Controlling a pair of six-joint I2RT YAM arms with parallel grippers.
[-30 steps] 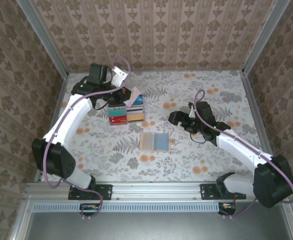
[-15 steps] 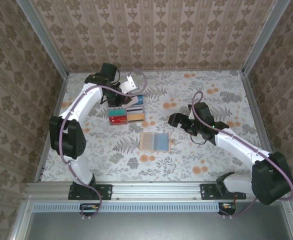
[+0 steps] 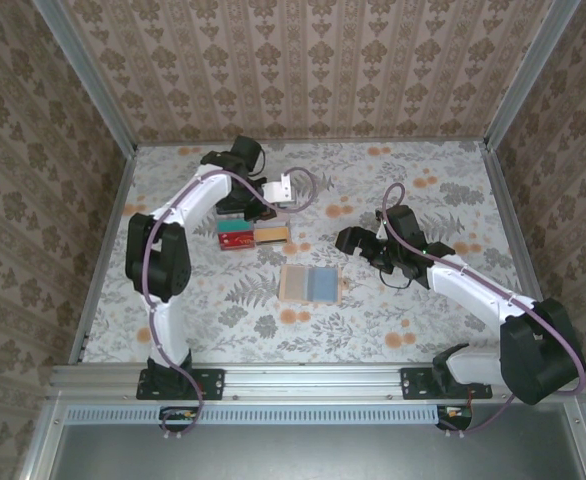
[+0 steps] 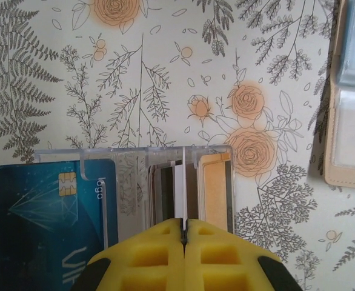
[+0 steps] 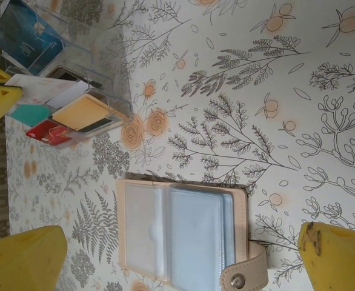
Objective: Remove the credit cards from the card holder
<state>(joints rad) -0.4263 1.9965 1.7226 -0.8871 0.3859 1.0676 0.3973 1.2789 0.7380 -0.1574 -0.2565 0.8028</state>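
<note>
I should next lower my left gripper's upright card, in line with the dividers, into the tray slot beside the tan-orange card below and let go.
The card holder (image 3: 311,284) lies open and flat mid-table, its clear sleeves (image 5: 183,233) facing up and its snap strap to one side. My right gripper (image 3: 345,238) hovers beside and above it, open wide (image 5: 182,245) with nothing between the fingers. My left gripper (image 3: 273,198) is shut on a thin pale credit card (image 4: 183,194) seen edge-on, held upright over a clear tray. In the tray lie a blue card (image 4: 44,224), a tan-orange card (image 4: 217,194), a dark card (image 4: 162,194), a teal card (image 5: 29,114) and a red card (image 5: 47,131).
The clear divided tray (image 4: 135,151) sits left of centre toward the back. The left arm's elbow (image 3: 158,255) stands over the table's left side. Metal frame posts and patterned walls close in the floral table on three sides.
The left arm has come down, lowering the pale card over the tray. The right gripper's jaws have spread slightly; that arm has barely moved.
</note>
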